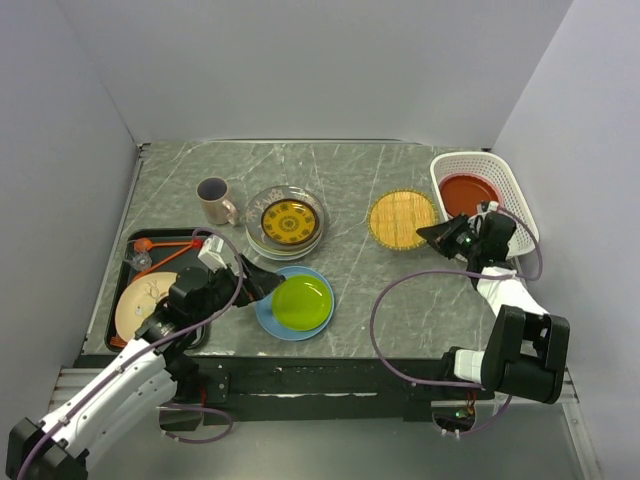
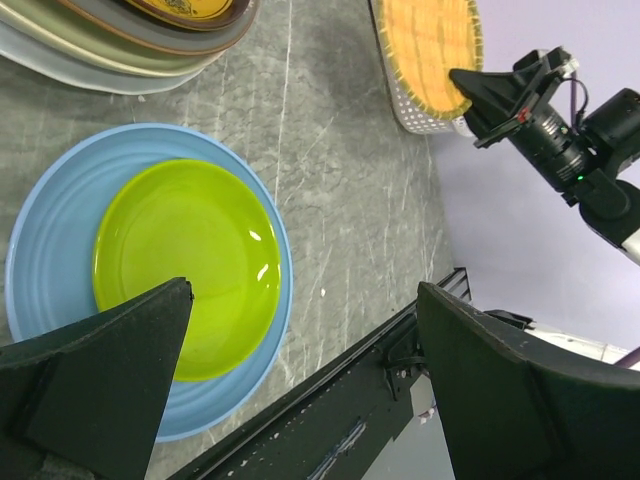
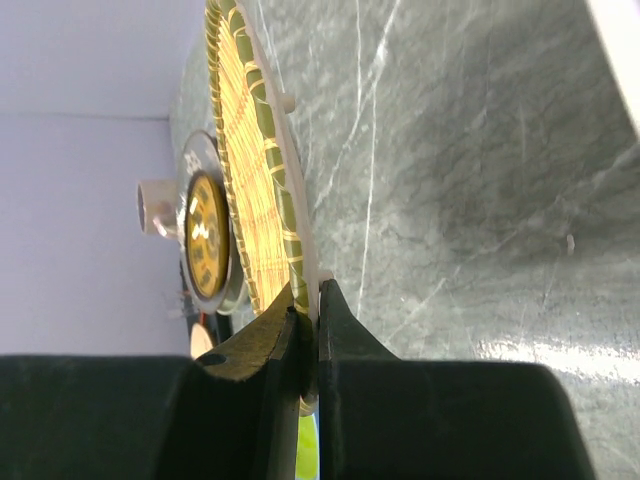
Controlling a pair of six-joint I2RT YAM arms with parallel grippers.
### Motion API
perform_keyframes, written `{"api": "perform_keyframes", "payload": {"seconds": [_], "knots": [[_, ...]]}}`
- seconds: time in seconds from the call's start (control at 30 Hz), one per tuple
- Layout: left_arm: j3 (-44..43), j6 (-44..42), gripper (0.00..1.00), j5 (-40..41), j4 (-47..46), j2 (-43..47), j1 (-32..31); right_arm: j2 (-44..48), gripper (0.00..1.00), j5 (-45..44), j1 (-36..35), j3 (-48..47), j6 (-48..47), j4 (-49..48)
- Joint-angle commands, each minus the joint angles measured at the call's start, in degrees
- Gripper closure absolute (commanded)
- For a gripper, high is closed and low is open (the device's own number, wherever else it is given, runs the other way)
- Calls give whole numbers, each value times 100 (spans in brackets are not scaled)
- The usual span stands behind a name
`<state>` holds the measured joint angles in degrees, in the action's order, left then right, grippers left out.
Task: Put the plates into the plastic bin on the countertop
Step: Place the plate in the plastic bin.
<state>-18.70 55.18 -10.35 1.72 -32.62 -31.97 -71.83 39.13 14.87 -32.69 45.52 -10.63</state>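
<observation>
The bin's red plate lies to the right of the yellow plate and slightly higher up in the top view. My right gripper will next move over the red plate and down to release the yellow plate.
My right gripper is shut on the right rim of a yellow woven-pattern plate, which it holds in the air just left of the white lattice plastic bin. A red plate lies inside the bin. My left gripper hangs open over the far left edge of a green plate, which is nested on a blue plate. A stack of plates topped by a dark yellow-patterned one sits mid-counter.
A beige mug stands left of the stack. A flat black tray at the far left holds a beige plate and orange items. The grey-green countertop ends at a black rail near the arm bases. Walls close in on three sides.
</observation>
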Motion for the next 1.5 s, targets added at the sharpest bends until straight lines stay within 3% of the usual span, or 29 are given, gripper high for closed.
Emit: {"api": "perform_keyframes", "payload": {"seconds": [0.0,0.43,0.93,1.47], "knots": [[-64,-33,1,-169,-645,-279,-20,169,100,-142,130,-449,273,-448],[-116,-121,1,-626,-1560,-1369,-20,205,100,-688,692,-291,976,-1098],[-2,-244,1,-327,-980,-834,-20,-243,100,-1338,1386,-150,1828,-1872],[95,-183,1,-354,-1024,-886,-20,-525,100,-1698,1694,-115,2207,-2171]]}}
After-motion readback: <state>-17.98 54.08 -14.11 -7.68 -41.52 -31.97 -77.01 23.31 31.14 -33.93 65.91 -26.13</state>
